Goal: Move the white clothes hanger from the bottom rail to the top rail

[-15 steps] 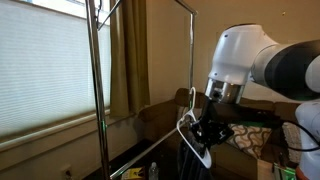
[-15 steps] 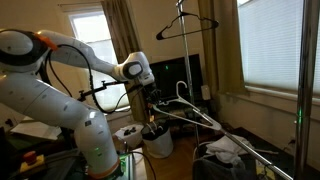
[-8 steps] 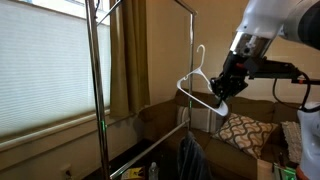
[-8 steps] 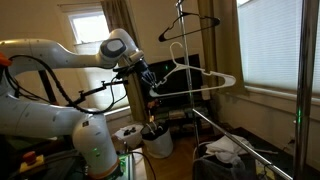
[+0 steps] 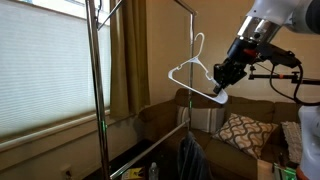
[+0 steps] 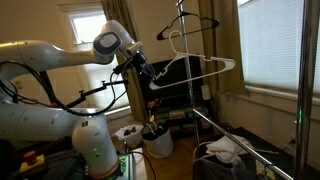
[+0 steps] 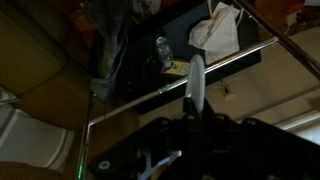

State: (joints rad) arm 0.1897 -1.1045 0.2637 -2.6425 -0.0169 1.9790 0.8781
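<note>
My gripper rises next to carry the white hanger's hook onto the top rail by the far pole, then releases it, since that rail runs above my gripper.
The white clothes hanger is held high in the air, tilted, with its hook pointing up; it also shows in the other exterior view. My gripper is shut on one lower corner of it, also seen at the hanger's left end. The top rail runs just above the hook. The bottom rail lies far below, also seen as a slanted rod. In the wrist view a white strip of the hanger sticks out of my dark jaws above that rail.
A black hanger hangs from above beside the white one's hook. A dark garment hangs low on the rack. The rack's upright poles stand by the blinds. A sofa with a cushion is behind.
My arm has lifted the white hanger from low beside the dark garment to nearly the height of the top rail, and it now sits closer to the rack's upright pole.
</note>
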